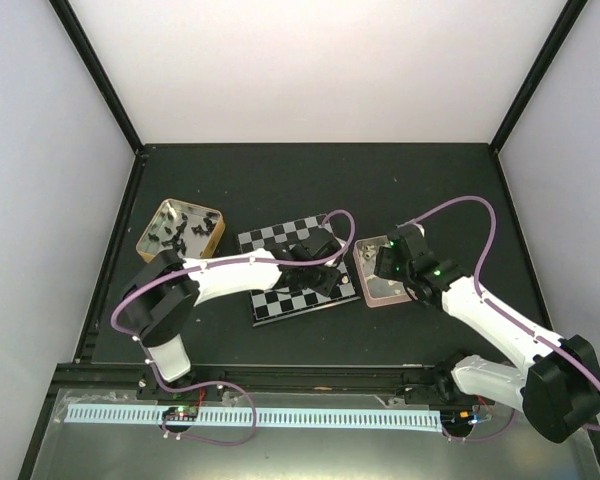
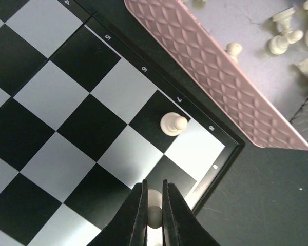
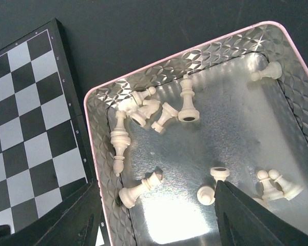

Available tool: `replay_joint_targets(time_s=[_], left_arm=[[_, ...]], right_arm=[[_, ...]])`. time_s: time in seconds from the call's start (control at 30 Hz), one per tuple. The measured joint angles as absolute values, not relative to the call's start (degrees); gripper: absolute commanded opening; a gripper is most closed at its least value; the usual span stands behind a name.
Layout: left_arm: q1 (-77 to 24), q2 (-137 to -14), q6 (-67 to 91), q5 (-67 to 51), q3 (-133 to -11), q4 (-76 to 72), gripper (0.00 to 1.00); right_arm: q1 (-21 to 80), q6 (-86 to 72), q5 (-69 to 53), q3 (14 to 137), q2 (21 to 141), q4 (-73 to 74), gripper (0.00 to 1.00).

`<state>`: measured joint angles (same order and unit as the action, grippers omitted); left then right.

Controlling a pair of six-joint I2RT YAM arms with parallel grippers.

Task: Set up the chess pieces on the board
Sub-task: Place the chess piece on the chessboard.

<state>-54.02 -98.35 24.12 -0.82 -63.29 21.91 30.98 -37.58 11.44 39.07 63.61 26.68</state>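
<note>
The light square (image 2: 130, 157) beside the standing pawn's dark square is empty and lies below the left gripper, so the gripper will move down onto it and release the cream-white pawn (image 2: 154, 211).
The board (image 1: 270, 238) lies mid-table, and my left gripper (image 1: 318, 272) is low over its right corner. In the left wrist view the left gripper (image 2: 154, 190) is shut on a cream-white pawn (image 2: 154, 211) just above a dark square of the board (image 2: 66, 102). Another white pawn (image 2: 173, 124) stands two squares away by the rim. My right gripper (image 3: 159, 218) hangs open over the pink tray (image 3: 100, 148) with nothing between its fingers. Several white chess pieces, such as a fallen one (image 3: 138, 189), lie in the tray.
A gold-rimmed tin (image 1: 212, 214) with several black pieces (image 1: 175, 232) sits left of the board. The pink tray (image 1: 372, 298) lies close to the board's right edge, and its patterned wall (image 2: 205, 56) shows in the left wrist view. Black frame posts stand at the back corners.
</note>
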Motion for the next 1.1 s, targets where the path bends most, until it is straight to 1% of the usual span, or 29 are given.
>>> replay_joint_targets(time_s=[0.33,0.6,0.77,1.03,1.1], left_arm=[[-54.00,-103.44,22.65,-0.14,-64.82,22.28,0.02],[-54.00,-104.53,21.98,0.69,-65.87,22.20,0.02],[-54.00,-104.92,21.45,1.17,-66.15,22.15,0.04],[-53.95,-105.06,19.92,1.32,-66.28,21.52,0.04],[-53.91,-105.06,19.31,1.30,-66.28,21.10,0.06]], right_arm=[[30.72,-38.35,11.29,39.09,63.66,27.55,0.62],[30.48,-38.54,11.16,39.09,63.66,27.86,0.62],[30.46,-38.54,10.85,39.09,63.70,27.94,0.62],[30.44,-38.65,9.98,39.16,64.07,27.94,0.62],[30.44,-38.74,9.93,39.16,64.07,27.94,0.62]])
